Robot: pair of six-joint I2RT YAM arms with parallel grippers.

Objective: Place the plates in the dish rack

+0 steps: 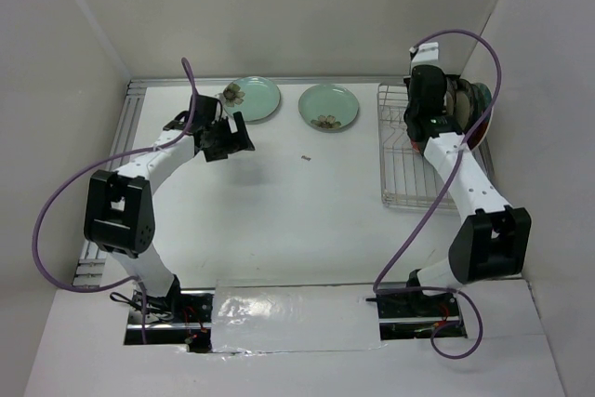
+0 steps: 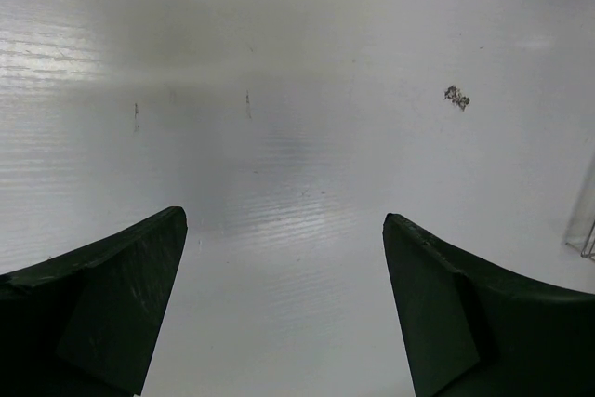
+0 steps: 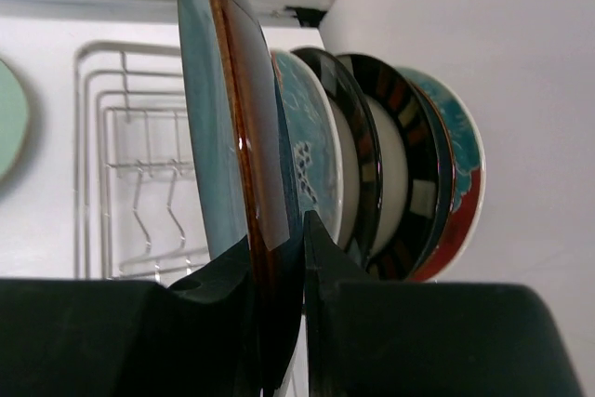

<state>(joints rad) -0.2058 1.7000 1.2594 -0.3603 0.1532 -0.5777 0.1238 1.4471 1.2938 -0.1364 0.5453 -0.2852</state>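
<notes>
My left gripper tilts and moves down and outward onto the near rim of the closer mint plate next, since that rim lies below and outward of it.
Two pale mint plates with a brown flower lie flat at the back of the table, one on the left point(image 1: 254, 98) and one on the right point(image 1: 328, 106). The wire dish rack point(image 1: 405, 169) stands at the right, with several plates point(image 1: 470, 104) upright at its far end. In the right wrist view they show as a blue patterned plate point(image 3: 311, 155), cream plates with dark striped rims point(image 3: 395, 174) and a red one point(image 3: 463, 202). My right gripper point(image 3: 279, 248) is shut on a dark teal plate point(image 3: 228, 118) with a brown rim, held on edge beside them. My left gripper point(image 2: 284, 220) is open and empty above bare table, just in front of the left mint plate.
White walls close in the table at back, left and right. A small dark speck point(image 1: 305, 158) lies mid-table. The near half of the rack point(image 3: 130, 165) holds no plates. A slotted metal rail point(image 1: 116, 151) runs along the left edge.
</notes>
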